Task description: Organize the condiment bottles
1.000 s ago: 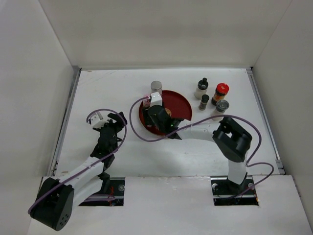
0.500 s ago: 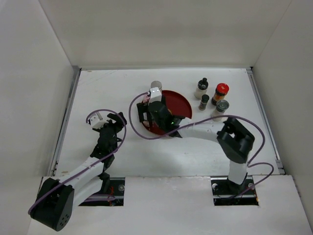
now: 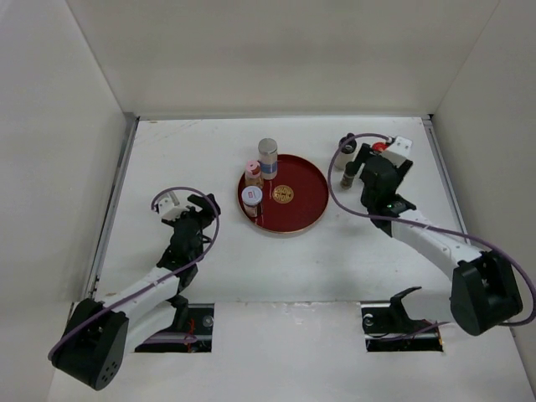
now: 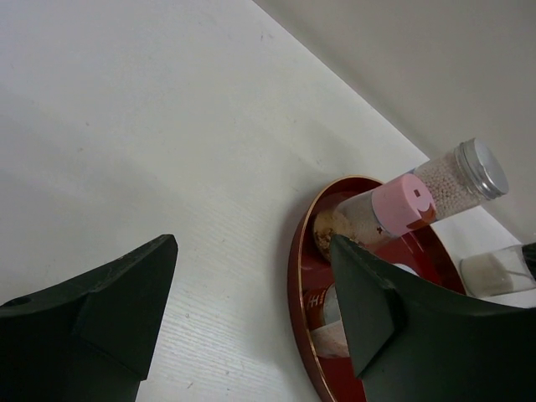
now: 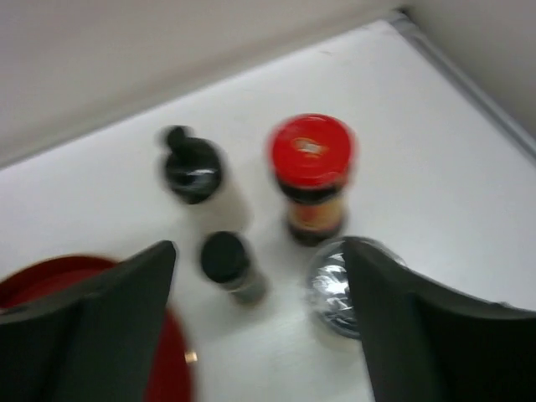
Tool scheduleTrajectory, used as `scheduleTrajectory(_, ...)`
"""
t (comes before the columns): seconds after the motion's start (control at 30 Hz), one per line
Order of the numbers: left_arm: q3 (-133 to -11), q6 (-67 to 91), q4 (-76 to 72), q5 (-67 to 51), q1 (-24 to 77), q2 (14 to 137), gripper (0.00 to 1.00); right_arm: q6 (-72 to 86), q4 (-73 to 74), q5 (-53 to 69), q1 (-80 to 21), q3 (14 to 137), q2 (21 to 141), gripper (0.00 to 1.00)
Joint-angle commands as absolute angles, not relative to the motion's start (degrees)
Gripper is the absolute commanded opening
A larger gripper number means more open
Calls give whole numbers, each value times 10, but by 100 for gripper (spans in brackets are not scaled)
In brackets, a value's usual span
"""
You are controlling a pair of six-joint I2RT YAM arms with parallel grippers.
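Note:
I will next shift my right gripper to the right in its wrist view and lower my open fingers around the lid of the clear-lidded jar, which stands there below it.
A red round tray (image 3: 306, 213) holds three condiment bottles: a silver-capped jar (image 3: 267, 152), a pink-capped jar (image 3: 253, 171) and a white-capped jar (image 3: 251, 198). My right gripper (image 3: 381, 174) is open and empty above the group on the right. In the right wrist view (image 5: 260, 322) I see a black-topped white bottle (image 5: 194, 172), a red-capped jar (image 5: 311, 167), a small black-capped jar (image 5: 228, 261) and a grey-capped jar (image 5: 333, 289) by the right finger. My left gripper (image 3: 198, 209) is open and empty, left of the tray; its view shows the pink-capped jar (image 4: 402, 205) and the silver-capped jar (image 4: 469, 172).
White walls close the table at the back and on both sides. The right group stands near the right rail (image 3: 448, 193). The tray rim (image 4: 300, 276) lies just past my left gripper's right finger (image 4: 394, 322). The tray edge (image 5: 50, 280) shows at the left of the right wrist view.
My right arm has left the tray and swung right over the bottle group. The pink-capped and white-capped jars now stand uncovered on the tray. The left arm has barely moved.

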State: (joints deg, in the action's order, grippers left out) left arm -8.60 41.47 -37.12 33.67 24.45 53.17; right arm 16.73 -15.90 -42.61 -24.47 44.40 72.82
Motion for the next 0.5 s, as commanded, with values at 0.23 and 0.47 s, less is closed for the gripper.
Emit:
scheduleTrajectory(0.23, -91, 423, -405, 332, 256, 539, 73, 207, -98, -409, -164, 461, 794, 100)
scheduleTrajectory(0.47, -93, 424, -405, 330, 260, 547, 73, 233, -96, -386, -146, 461, 817, 99)
